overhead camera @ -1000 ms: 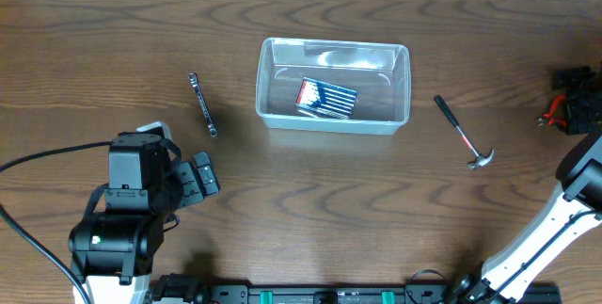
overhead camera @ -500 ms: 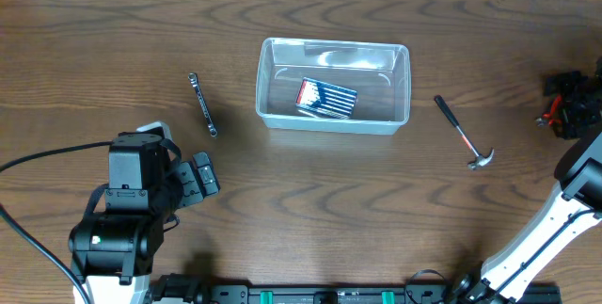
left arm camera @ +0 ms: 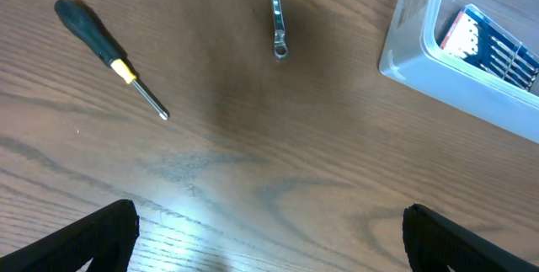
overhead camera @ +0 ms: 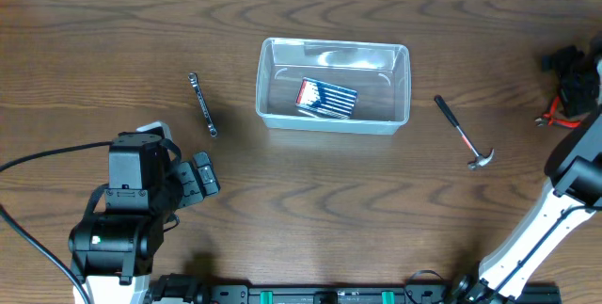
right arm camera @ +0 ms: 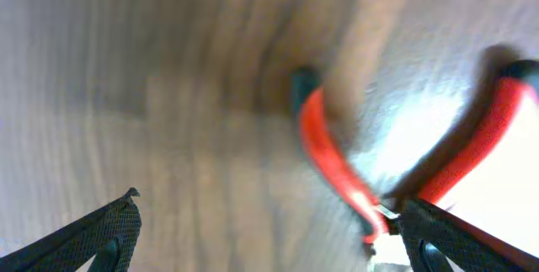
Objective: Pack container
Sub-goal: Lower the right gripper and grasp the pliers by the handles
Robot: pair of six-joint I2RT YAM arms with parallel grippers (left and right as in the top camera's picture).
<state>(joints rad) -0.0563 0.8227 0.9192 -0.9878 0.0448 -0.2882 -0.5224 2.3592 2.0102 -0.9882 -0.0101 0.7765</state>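
Observation:
The pliers' middlemost red handle (overhead camera: 553,107) (right arm camera: 331,152) is off the centre of my fingers. My right gripper should move down and to the right in the wrist view next, onto that handle.
The clear plastic container (overhead camera: 403,69) stands at the table's middle, with a blue striped pack (overhead camera: 327,97) lying in it. It also shows at the top right of the left wrist view (left arm camera: 404,57). My left gripper (overhead camera: 201,178) is open and empty above bare wood at the front left (left arm camera: 269,240). My right gripper (overhead camera: 570,71) is at the far right edge, open, low over red-handled pliers (right arm camera: 337,171). The pliers lie toward its right finger (right arm camera: 459,238), and this view is blurred. In the overhead view the pliers (overhead camera: 550,116) show just in front of the gripper.
A wrench (overhead camera: 203,104) lies left of the container (left arm camera: 274,11). A screwdriver with a black handle (left arm camera: 105,49) lies left of the wrench. A hammer (overhead camera: 463,133) lies right of the container. The left arm's black cable crosses the front left corner.
My right gripper has moved toward the far side of the table, uncovering more of the red pliers. The left arm and the other things have not moved.

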